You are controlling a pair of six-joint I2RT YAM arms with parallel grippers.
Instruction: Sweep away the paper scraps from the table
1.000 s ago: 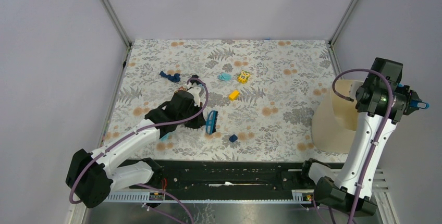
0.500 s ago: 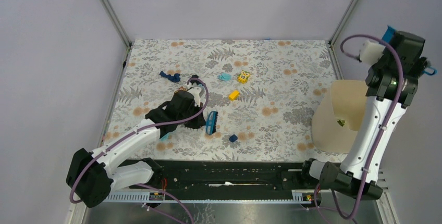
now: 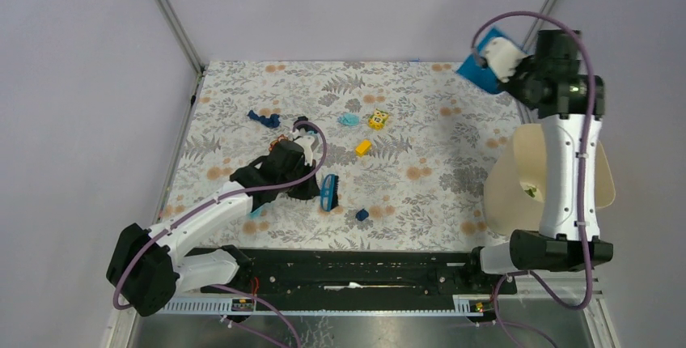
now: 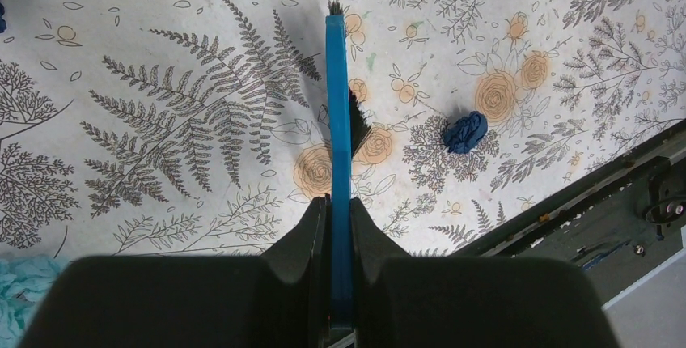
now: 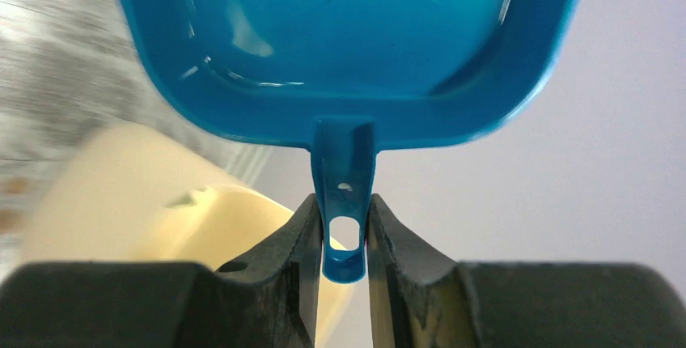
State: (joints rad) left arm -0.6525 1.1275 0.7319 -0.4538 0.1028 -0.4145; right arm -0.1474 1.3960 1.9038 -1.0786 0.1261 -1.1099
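My right gripper needs to move the dustpan (image 3: pixel 483 73) back and down and let go of it, because clear tabletop beside the front dark blue scrap is below and nearer my base.
My left gripper (image 3: pixel 314 186) is shut on a blue brush (image 3: pixel 328 192) with black bristles, low over the table (image 3: pixel 437 146). In the left wrist view the brush (image 4: pixel 340 113) sticks out from the gripper (image 4: pixel 340 210), with a dark blue paper scrap (image 4: pixel 465 132) to its right, apart from it. That scrap (image 3: pixel 362 214) lies near the front edge. Another dark blue scrap (image 3: pixel 264 117) and a light cyan scrap (image 3: pixel 349 120) lie farther back. My right gripper (image 3: pixel 500 69) is shut on the handle of the blue dustpan (image 3: pixel 483 73), held high at the back right; the pan (image 5: pixel 348 32) looks empty.
A cream bin (image 3: pixel 550 178) stands at the right edge with a green scrap (image 3: pixel 530 191) inside. A yellow block (image 3: pixel 363 147) and a yellow patterned toy (image 3: pixel 378 119) sit mid-table. A light cyan scrap (image 3: pixel 256 212) lies under my left arm. The black front rail (image 4: pixel 599 202) is close.
My right arm has swung the dustpan up from over the bin and leftward to above the table's back right corner. The left arm and brush have hardly moved.
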